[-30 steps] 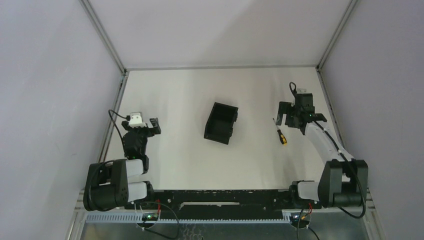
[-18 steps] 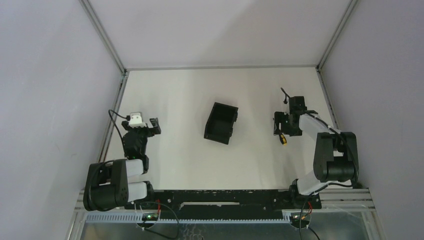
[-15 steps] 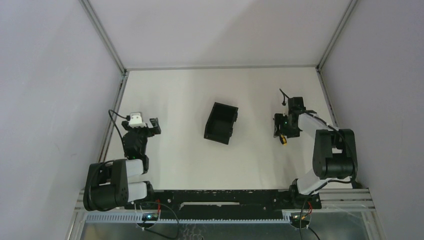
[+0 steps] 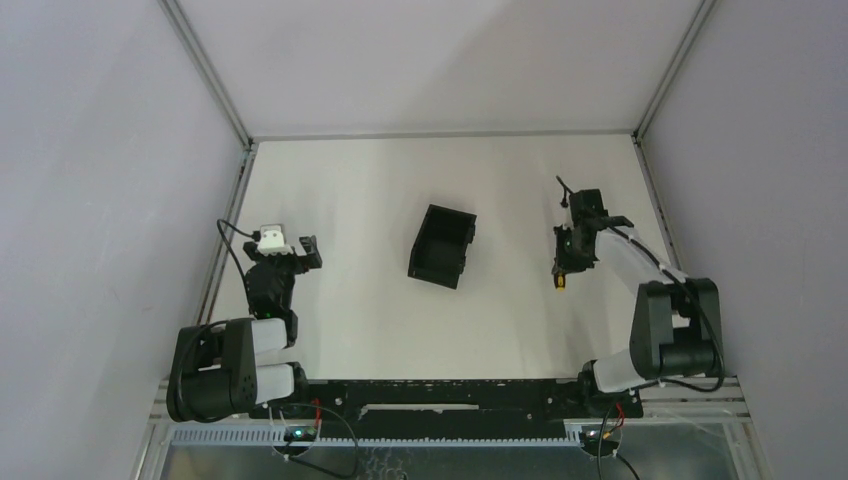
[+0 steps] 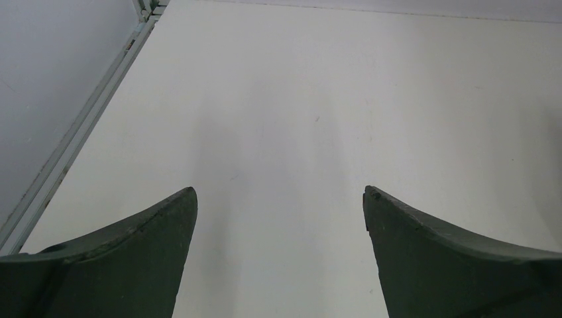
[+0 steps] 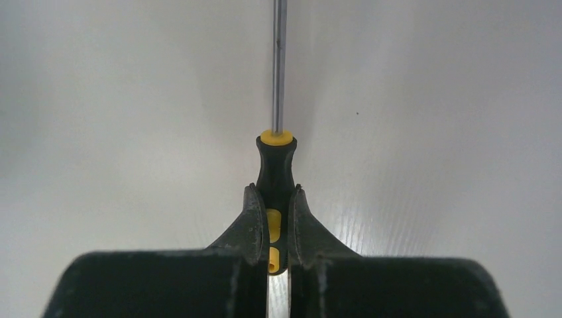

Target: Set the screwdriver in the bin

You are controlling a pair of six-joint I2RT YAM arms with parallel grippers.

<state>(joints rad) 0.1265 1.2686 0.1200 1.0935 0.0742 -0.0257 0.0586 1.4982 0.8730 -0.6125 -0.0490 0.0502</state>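
Note:
I should move my right gripper to the left in the top view next, over the open inside of the bin, and release the screwdriver [image 6: 276,165] there, because the empty bin is on that side.
The screwdriver [image 6: 276,165], black and yellow in the handle with a thin metal shaft pointing away, is clamped by the handle between the two fingers of my right gripper [image 6: 273,189]. From above, the right gripper [image 4: 571,252] sits low at the right of the table with the yellow handle end [image 4: 561,283] poking out toward the near side. The black open-topped bin [image 4: 441,245] stands at mid-table, well left of that gripper. My left gripper [image 5: 280,192] is open over bare table, far left of the bin [image 4: 296,251].
Aluminium frame rails [image 4: 232,215] run along the table's left and right edges, with grey walls behind them. The arm bases and a black cable rail [image 4: 440,395] line the near edge.
My right gripper dropped onto the screwdriver and shut on its handle; it stood open a second ago. The right arm's elbow shifted. The left arm and the bin stayed still.

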